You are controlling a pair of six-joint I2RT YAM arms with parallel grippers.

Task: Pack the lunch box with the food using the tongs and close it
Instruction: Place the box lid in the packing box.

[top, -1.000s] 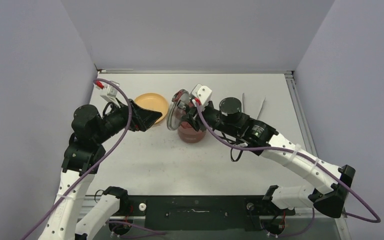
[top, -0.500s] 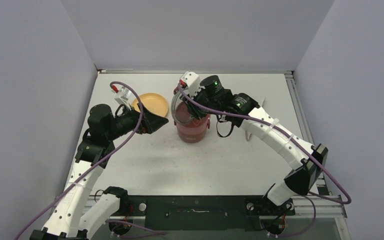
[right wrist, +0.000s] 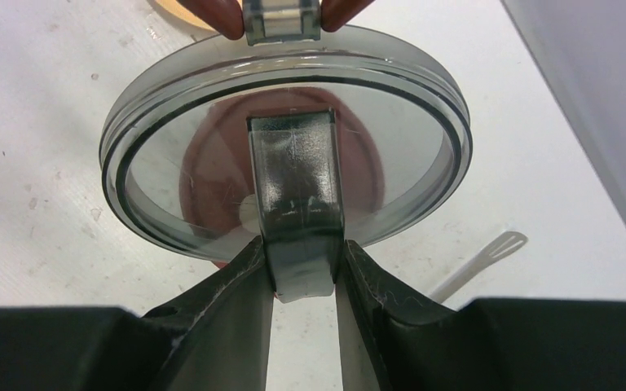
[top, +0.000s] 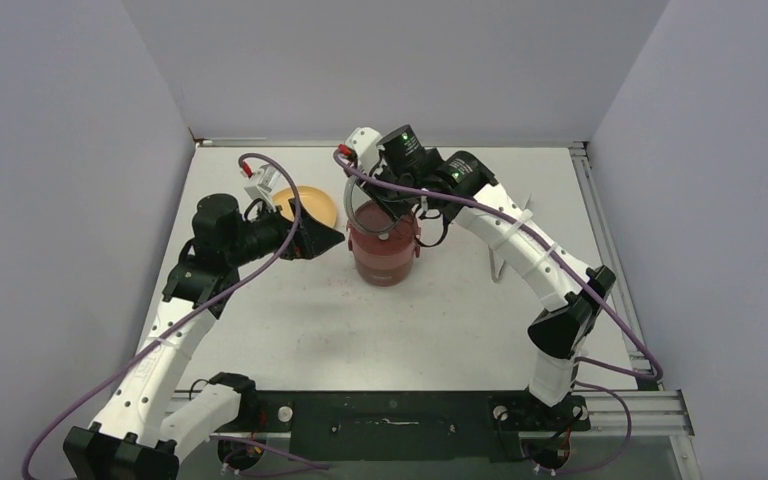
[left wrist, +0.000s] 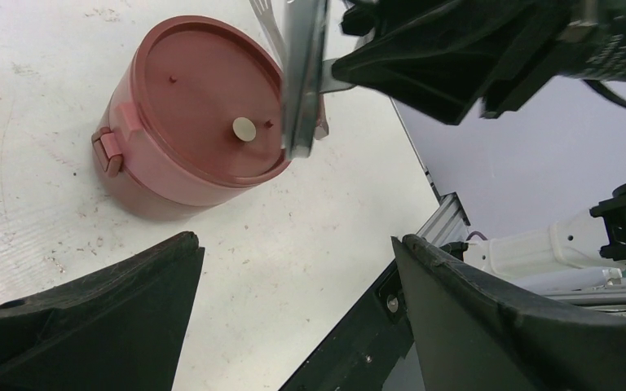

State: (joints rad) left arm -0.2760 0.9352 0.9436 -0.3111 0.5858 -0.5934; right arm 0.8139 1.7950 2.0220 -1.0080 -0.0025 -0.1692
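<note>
The right gripper lowers and turns the grey translucent top lid level onto the box's rim next. The lid still tilts above the maroon lunch box (top: 383,255).
The maroon lunch box (top: 383,255) stands mid-table, its flat disc lid (left wrist: 204,98) on top. My right gripper (top: 392,205) hovers just over it, shut on the upright handle (right wrist: 297,204) of the grey translucent top lid (right wrist: 171,212), which is held above the box and still tilted. In the left wrist view this lid (left wrist: 303,81) shows edge-on over the box's right rim. My left gripper (top: 326,238) is open and empty, just left of the box. One tip of the silver tongs (right wrist: 489,252) lies on the table to the right. No food is in view.
A shallow yellow-orange plate (top: 305,203) lies behind my left gripper, left of the box. The right arm arches over the table's right half. The walls stand close at the back and sides, and the black base rail (top: 390,415) runs along the near edge.
My right arm has swung the grey lid from the box's edge, where I held it tilted, to over its top. My left gripper has moved right, closer to the box.
</note>
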